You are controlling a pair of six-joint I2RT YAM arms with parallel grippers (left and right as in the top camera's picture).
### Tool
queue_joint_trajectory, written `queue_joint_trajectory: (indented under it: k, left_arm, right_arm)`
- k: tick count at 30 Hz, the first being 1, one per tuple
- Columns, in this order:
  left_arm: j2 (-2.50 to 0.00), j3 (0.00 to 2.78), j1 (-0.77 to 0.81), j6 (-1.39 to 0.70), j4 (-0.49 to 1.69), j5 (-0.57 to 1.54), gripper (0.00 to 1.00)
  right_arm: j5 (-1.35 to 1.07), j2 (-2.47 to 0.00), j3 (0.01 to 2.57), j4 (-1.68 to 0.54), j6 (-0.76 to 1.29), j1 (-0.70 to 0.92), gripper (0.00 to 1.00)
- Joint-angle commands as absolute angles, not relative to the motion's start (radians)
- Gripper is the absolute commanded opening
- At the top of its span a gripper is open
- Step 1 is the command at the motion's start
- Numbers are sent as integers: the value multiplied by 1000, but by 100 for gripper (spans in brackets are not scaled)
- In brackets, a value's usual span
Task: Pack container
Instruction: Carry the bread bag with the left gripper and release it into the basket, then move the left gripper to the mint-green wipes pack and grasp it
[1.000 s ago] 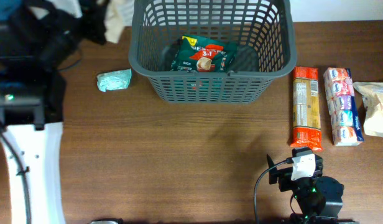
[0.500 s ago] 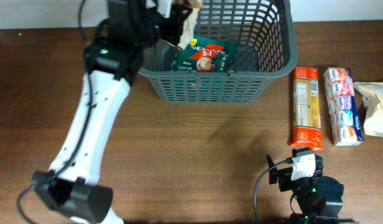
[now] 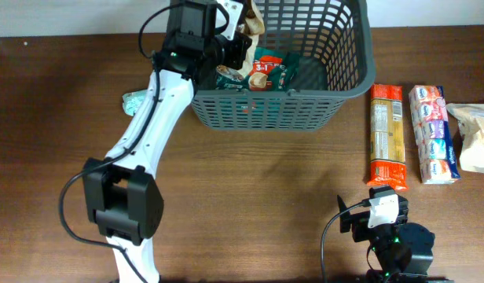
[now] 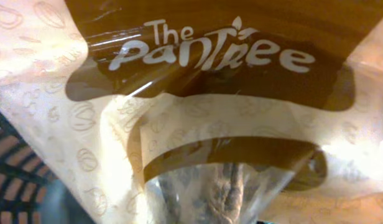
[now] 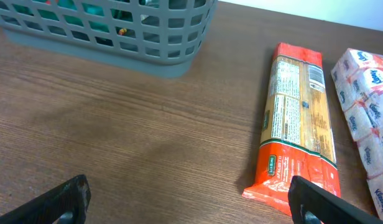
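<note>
My left gripper is over the basket, and the green coffee packet (image 3: pixel 267 72) lies below it. It should stay there next and open to let go of the Pantree bag (image 3: pixel 254 19) onto this packet.
The dark grey lattice basket (image 3: pixel 265 110) stands at the back middle of the table, and its near wall shows in the right wrist view (image 5: pixel 117 37). A green coffee packet (image 3: pixel 267 72) lies inside it. My left gripper (image 3: pixel 240 49) reaches over the basket's left rim, shut on a beige and brown "The Pantree" bag (image 3: pixel 254 19). That bag fills the left wrist view (image 4: pixel 198 112) and hides the fingers. My right gripper (image 5: pixel 191 202) is open and empty, low over the table near the front right (image 3: pixel 387 206).
An orange spaghetti packet (image 3: pixel 386 134) (image 5: pixel 297 130), a pink and white multipack (image 3: pixel 433 134) (image 5: pixel 369 112) and a beige bag (image 3: pixel 478 137) lie right of the basket. A small teal packet (image 3: pixel 132 102) lies left of the basket, partly under my left arm.
My left arm swung in from the far left with the Pantree bag and now reaches further right over the basket's rim. The right arm has not moved.
</note>
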State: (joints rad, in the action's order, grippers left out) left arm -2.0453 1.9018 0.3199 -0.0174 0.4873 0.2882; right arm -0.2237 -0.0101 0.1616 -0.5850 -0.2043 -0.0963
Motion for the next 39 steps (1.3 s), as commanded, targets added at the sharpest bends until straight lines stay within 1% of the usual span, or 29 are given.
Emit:
queue_joint_trajectory:
  k: [1, 8, 9, 10, 11, 12, 13, 18, 21, 24, 30, 32, 38, 39]
  left_arm:
    - [-2055, 1908, 325, -34, 501, 282, 4]
    - [-2066, 1908, 324, -34, 547, 262, 4]
    - [-2066, 1909, 324, -34, 553, 265, 8]
    - [-2063, 1910, 324, -34, 560, 265, 21]
    - [-2060, 1913, 324, -34, 569, 265, 41]
    - [-2054, 1917, 324, -34, 578, 265, 58]
    - [-2043, 1923, 324, -33, 591, 265, 61]
    - [-1963, 1978, 319, -28, 646, 261, 62]
    - [-1902, 2007, 317, 13, 671, 250, 66]
    - [-1829, 2020, 316, 16, 731, 160, 67]
    - [-1694, 2020, 286, 15, 895, -91, 66]
    - [-1666, 2020, 251, 10, 965, -125, 67]
    - [-1674, 1995, 99, -41, 1123, -124, 67]
    - [-1680, 1983, 74, -41, 1131, -124, 70]
  right_arm:
    - [-229, -4, 156, -586, -193, -89, 99]
    - [-229, -4, 156, -586, -193, -89, 99]
    - [-229, -4, 156, -586, -193, -89, 99]
    - [-229, -4, 156, -586, -193, -89, 99]
    - [-229, -4, 156, -586, -193, -89, 99]
    - [-229, -4, 156, -586, -193, -89, 99]
    - [-229, -4, 156, -586, -193, -89, 99]
    - [-229, -4, 156, -586, -193, -89, 99]
    - [-229, -4, 156, -586, -193, -89, 99]
    - [-229, -4, 156, -586, -193, -89, 99]
    - [-229, -4, 156, -586, -193, -89, 99]
    - [-229, -4, 156, -586, -193, -89, 99]
    - [-229, -4, 156, -586, -193, -89, 99]
    - [-229, -4, 156, -586, -193, -89, 99]
